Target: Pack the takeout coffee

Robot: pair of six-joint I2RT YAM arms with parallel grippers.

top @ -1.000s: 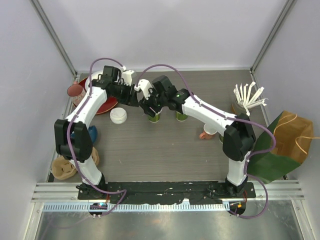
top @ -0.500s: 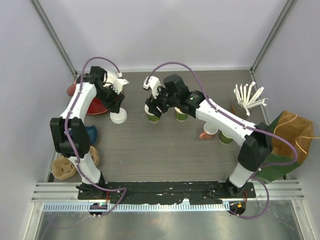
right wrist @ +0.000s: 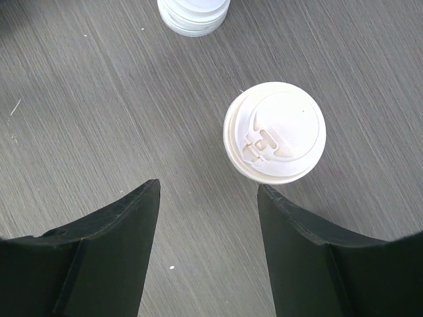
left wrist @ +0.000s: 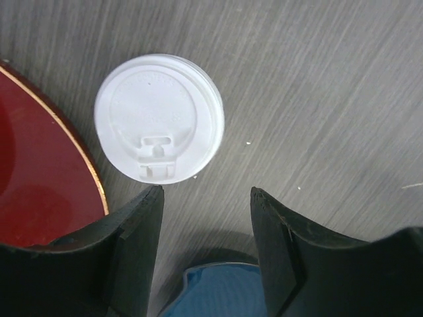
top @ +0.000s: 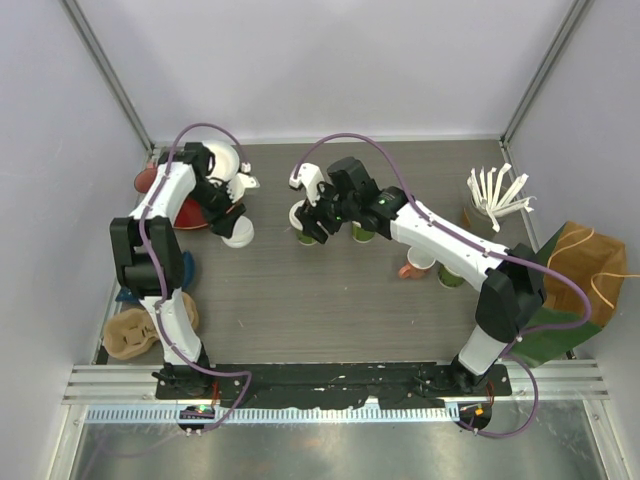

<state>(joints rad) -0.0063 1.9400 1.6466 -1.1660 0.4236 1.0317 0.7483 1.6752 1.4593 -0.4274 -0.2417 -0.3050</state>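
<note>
The lid is lying flat on another lid below my open left gripper, so my left gripper will next go down onto the rim of the loose white lid (top: pixel 238 234) and close there.
One green takeout cup (top: pixel 307 234) with a white lid stands mid-table; the right wrist view shows its lid (right wrist: pixel 274 132) from above. A second green cup (top: pixel 362 233) stands just right of it, partly under the right arm, its top hidden. My right gripper (top: pixel 316 212) (right wrist: pixel 208 191) hangs open above the lidded cup, holding nothing. A stack of white lids (top: pixel 237 232) (left wrist: pixel 158 125) stands on the table to the left. My left gripper (top: pixel 224 206) (left wrist: pixel 206 195) is open and empty just above that stack.
A red plate (top: pixel 192 212) (left wrist: pixel 33 191) lies left of the stack, with a blue dish (top: pixel 185 268) (left wrist: pixel 218 290) nearer. A pink-handled mug (top: pixel 414 264) and a lidless green cup (top: pixel 452 275) stand to the right. White cutlery (top: pixel 495 192) and a brown-green paper bag (top: pixel 565 290) stand at the far right.
My left gripper has left the lidded cup and swung left to the stack. My right gripper has shifted slightly and stays open over the cup.
</note>
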